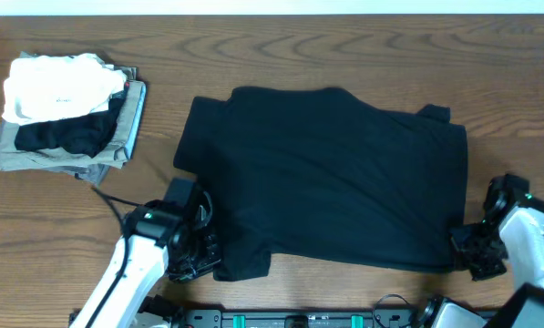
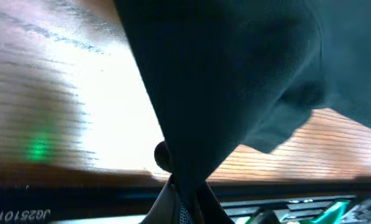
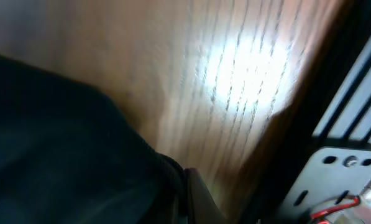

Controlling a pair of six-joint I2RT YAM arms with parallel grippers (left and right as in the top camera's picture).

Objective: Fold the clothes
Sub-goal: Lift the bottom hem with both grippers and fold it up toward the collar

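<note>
The shirt's body is still unfolded, so my left gripper will lift the shirt's pinched hem corner outward over the shirt and lower it beside the sleeve nearest the pile.
The clothes, a large black T-shirt point(image 1: 326, 182), lie spread across the middle of the wooden table, collar toward the far edge. My left gripper point(image 1: 208, 255) is at the shirt's near left corner, shut on the fabric. In the left wrist view the cloth point(image 2: 235, 74) rises from between the closed fingers of the left gripper point(image 2: 184, 199) and hangs lifted off the wood. My right gripper point(image 1: 463, 244) is at the near right corner. In the right wrist view the right gripper point(image 3: 182, 186) is pinched on the shirt's hem point(image 3: 61, 155).
A pile of folded garments point(image 1: 66, 114), with a white one point(image 1: 57, 87) on top, sits at the far left. A black cable point(image 1: 117, 205) of the left arm's own loops in the air beside it. A black rail point(image 1: 299, 319) lines the front edge.
</note>
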